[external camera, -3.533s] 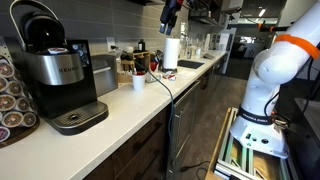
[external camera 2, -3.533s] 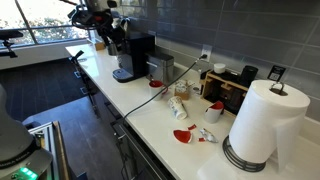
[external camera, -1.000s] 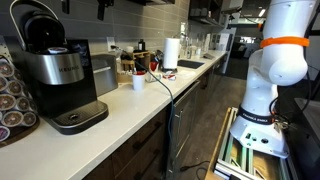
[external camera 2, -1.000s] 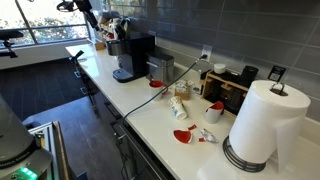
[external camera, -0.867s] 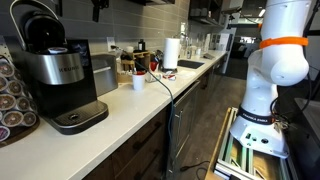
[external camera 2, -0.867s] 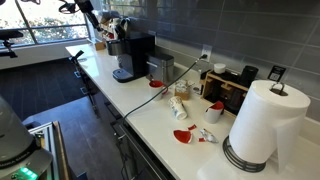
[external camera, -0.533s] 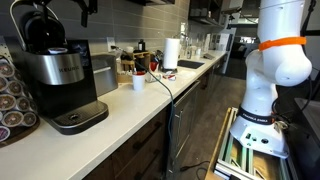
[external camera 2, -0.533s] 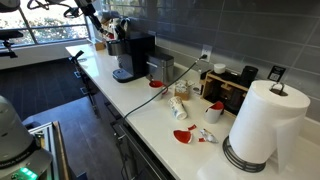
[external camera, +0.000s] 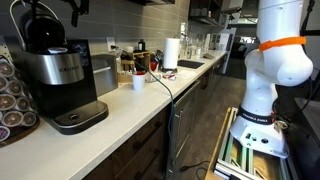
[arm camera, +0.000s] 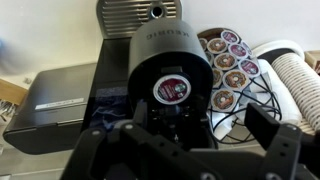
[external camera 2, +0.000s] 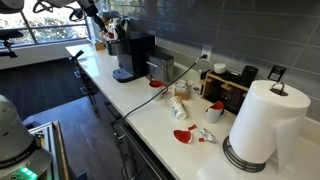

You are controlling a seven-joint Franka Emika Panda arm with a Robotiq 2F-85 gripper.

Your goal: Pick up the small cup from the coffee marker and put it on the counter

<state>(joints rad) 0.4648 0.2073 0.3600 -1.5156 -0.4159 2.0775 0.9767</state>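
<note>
I need to lower my gripper next until its fingers are on both sides of the foil-topped rim of the pod cup in the brewer's open holder. Then I need to close it.
The silver and black coffee maker (external camera: 60, 75) stands at the near end of the counter; it also shows in an exterior view (external camera 2: 132, 58). Its lid is up. In the wrist view a small pod cup with a dark red foil top (arm camera: 170, 88) sits in the coffee maker's round holder (arm camera: 165, 60). My gripper (arm camera: 180, 140) hangs open above the coffee maker, its two black fingers (arm camera: 275, 130) spread wide, the pod below and between them, untouched. In both exterior views the gripper (external camera: 78, 10) (external camera 2: 95, 12) is above the coffee maker's top.
A rack of several pods (external camera: 12, 95) (arm camera: 228, 65) stands beside the coffee maker. A stack of white cups (arm camera: 298, 85) is beside it. A white cup (external camera: 139, 82), a paper towel roll (external camera: 171, 52) (external camera 2: 262, 125), cables and small red items (external camera 2: 185, 135) lie on the counter (external camera: 125, 105).
The arm has moved only a little, staying above the coffee maker. The gripper stays open and empty.
</note>
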